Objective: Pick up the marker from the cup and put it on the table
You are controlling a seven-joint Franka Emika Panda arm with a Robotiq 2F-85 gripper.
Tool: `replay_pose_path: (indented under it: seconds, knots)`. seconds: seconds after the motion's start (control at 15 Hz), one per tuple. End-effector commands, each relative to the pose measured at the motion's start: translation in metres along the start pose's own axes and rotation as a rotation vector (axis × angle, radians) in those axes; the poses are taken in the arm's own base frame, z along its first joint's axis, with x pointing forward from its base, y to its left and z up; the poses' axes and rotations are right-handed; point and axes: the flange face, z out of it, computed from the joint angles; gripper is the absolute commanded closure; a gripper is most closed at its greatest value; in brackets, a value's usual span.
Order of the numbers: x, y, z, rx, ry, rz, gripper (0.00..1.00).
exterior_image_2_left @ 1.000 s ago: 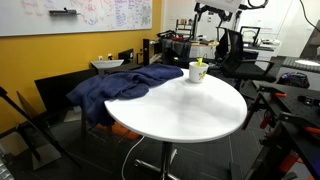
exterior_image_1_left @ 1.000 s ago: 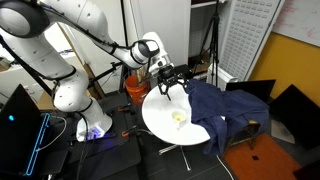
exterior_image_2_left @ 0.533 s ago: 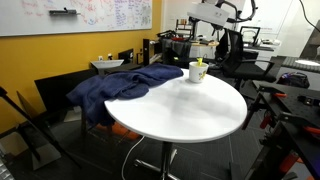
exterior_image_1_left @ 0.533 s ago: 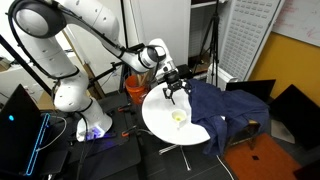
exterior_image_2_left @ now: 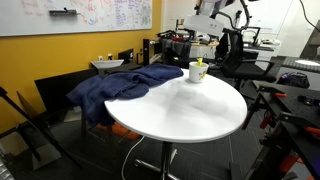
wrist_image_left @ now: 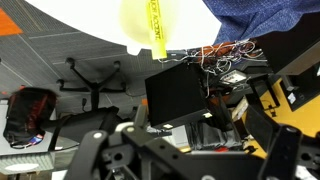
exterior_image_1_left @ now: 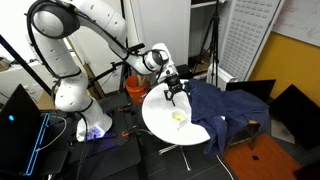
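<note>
My gripper lowers and shifts toward the cup next, fingers around the marker's near end point(exterior_image_2_left: 200, 61) point(wrist_image_left: 160, 50), which sits below my gripper and pokes above the cup's rim.
The small pale cup point(exterior_image_2_left: 198, 73) stands on the round white table point(exterior_image_2_left: 175, 110) near its far edge, with a yellow marker point(exterior_image_2_left: 201, 65) upright in it. In the wrist view the cup point(wrist_image_left: 140, 22) and the marker point(wrist_image_left: 155, 30) sit at the top, over the table point(wrist_image_left: 70, 25). My gripper point(exterior_image_1_left: 176, 93) hangs open and empty above the table, apart from the cup point(exterior_image_1_left: 179, 119). Its two fingers frame the bottom of the wrist view point(wrist_image_left: 190, 155). In an exterior view it is partly cut off at the top point(exterior_image_2_left: 212, 22).
A dark blue cloth point(exterior_image_2_left: 115, 88) drapes over one side of the table and a chair; it also shows in the wrist view point(wrist_image_left: 265, 15). An orange bucket point(exterior_image_1_left: 135, 90) stands behind the table. Black boxes, cables and chairs crowd the floor around it.
The arm's elbow has swung over and the gripper has shifted a little toward the table's middle, staying open above the cup.
</note>
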Motion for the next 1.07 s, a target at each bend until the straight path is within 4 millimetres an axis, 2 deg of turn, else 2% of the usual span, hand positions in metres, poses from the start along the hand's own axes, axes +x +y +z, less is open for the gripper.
replay_pose_path:
  seconds: [0.0, 0.27, 0.33, 0.53, 0.6, 0.73, 0.8, 0.87, 0.93, 1.0]
  knots:
    - [-0.004, -0.003, 0.008, -0.027, 0.001, 0.009, 0.00]
    - [-0.009, 0.003, 0.019, -0.065, -0.011, 0.007, 0.00]
    - [-0.010, 0.005, 0.022, -0.074, -0.014, 0.008, 0.03]
    - [-0.013, 0.007, 0.028, -0.095, -0.023, 0.013, 0.21]
    - [-0.014, 0.007, 0.030, -0.100, -0.026, 0.013, 0.30]
    - [-0.014, 0.008, 0.035, -0.103, -0.032, 0.014, 0.29]
    - [-0.014, 0.008, 0.038, -0.101, -0.036, 0.012, 0.34]
    - [-0.013, 0.008, 0.040, -0.099, -0.041, 0.009, 0.30]
    - [-0.013, 0.008, 0.043, -0.098, -0.045, 0.008, 0.34]
    - [-0.013, 0.009, 0.046, -0.099, -0.052, 0.006, 0.30]
